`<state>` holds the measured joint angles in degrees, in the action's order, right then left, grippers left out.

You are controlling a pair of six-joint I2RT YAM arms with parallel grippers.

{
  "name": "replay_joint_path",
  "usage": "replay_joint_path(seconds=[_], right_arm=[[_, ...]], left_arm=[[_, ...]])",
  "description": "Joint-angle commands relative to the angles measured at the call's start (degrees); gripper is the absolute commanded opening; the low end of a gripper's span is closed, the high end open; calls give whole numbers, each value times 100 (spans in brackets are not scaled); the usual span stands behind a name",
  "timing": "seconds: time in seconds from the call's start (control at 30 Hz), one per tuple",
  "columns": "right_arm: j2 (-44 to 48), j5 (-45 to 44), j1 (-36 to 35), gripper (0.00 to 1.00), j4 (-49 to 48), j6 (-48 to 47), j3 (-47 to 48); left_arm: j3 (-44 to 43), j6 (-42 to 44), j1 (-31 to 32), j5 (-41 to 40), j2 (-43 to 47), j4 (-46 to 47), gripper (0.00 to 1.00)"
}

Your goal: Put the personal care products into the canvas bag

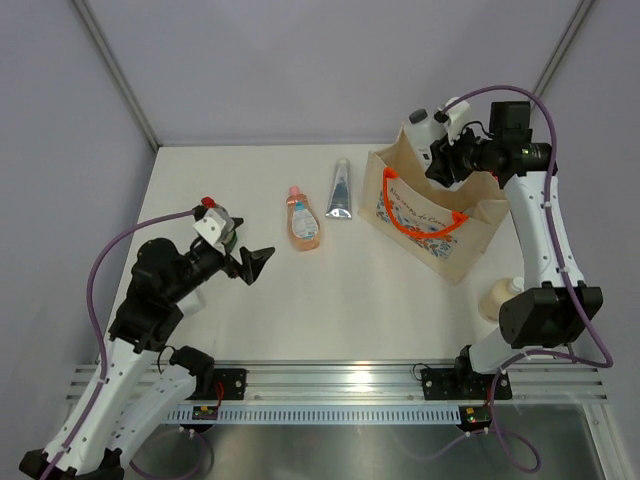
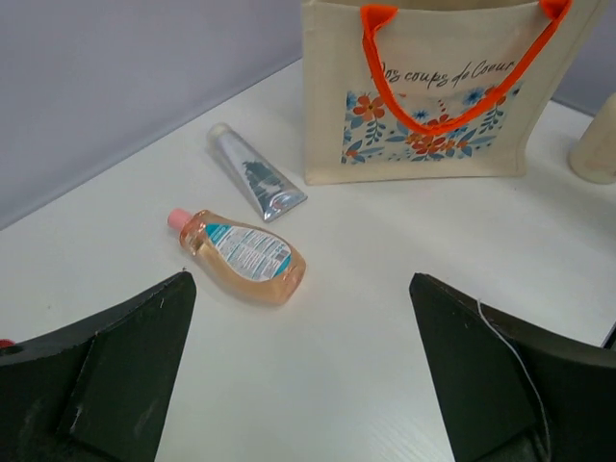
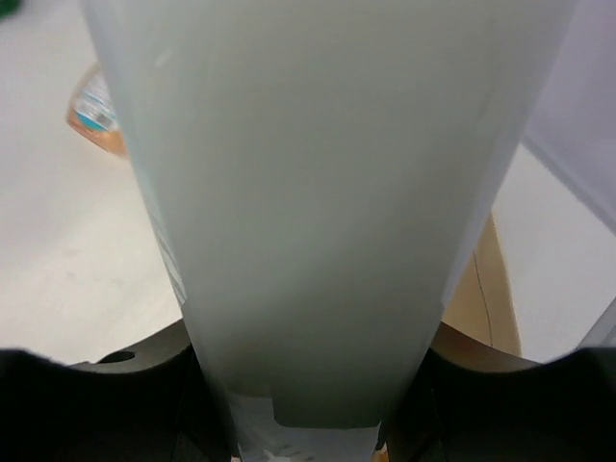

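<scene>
The white bottle still hangs over the bag's tan rim, so I will next lower my right gripper through the canvas bag's opening point(image 1: 423, 181) and let go of the bottle inside.
The canvas bag point(image 1: 432, 214) stands at the right, its orange handle hanging down over its front. My right gripper point(image 1: 444, 166) hangs over the bag's mouth, shut on a white bottle point(image 3: 318, 192) that fills the right wrist view; the bag's tan rim point(image 3: 493, 289) shows beside it. A peach-pink bottle point(image 1: 303, 222) and a silver tube point(image 1: 340, 189) lie on the table left of the bag, and both show in the left wrist view, the bottle point(image 2: 243, 255) nearer than the tube point(image 2: 252, 173). My left gripper point(image 1: 257, 259) is open and empty, high over the table short of the peach-pink bottle.
A cream pump bottle point(image 1: 497, 297) stands by the right arm's base, right of the bag; it also shows in the left wrist view point(image 2: 597, 144). Grey walls close the far and side edges of the white table point(image 1: 250, 320).
</scene>
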<state>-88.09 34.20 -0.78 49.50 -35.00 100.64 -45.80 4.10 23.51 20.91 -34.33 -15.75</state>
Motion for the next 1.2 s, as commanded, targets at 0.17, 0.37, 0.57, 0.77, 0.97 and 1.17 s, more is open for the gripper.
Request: replay_joint_path(seconds=[0.17, 0.37, 0.57, 0.77, 0.97, 1.17], right_arm=[[-831, -1301, 7, 0, 385, -1227, -9], [-1491, -1582, -2, 9, 895, -1509, 166], [-2238, -2426, -19, 30, 658, -826, 421], [-2572, -2541, -168, 67, 623, -412, 369], [-2275, -2085, -169, 99, 606, -7, 404], [-1466, -1443, -169, 100, 736, 318, 895]], left_arm=[[449, 153, -22, -588, 672, -16, 99], [678, 91, -22, -676, 761, 98, 99], [476, -645, -30, -1465, 393, 90, 99], [37, -1805, -30, -3353, -92, -656, 99], [19, -3458, -39, -5112, -477, -1343, 99], [-43, -3285, -390, -4816, -1602, -870, 99]])
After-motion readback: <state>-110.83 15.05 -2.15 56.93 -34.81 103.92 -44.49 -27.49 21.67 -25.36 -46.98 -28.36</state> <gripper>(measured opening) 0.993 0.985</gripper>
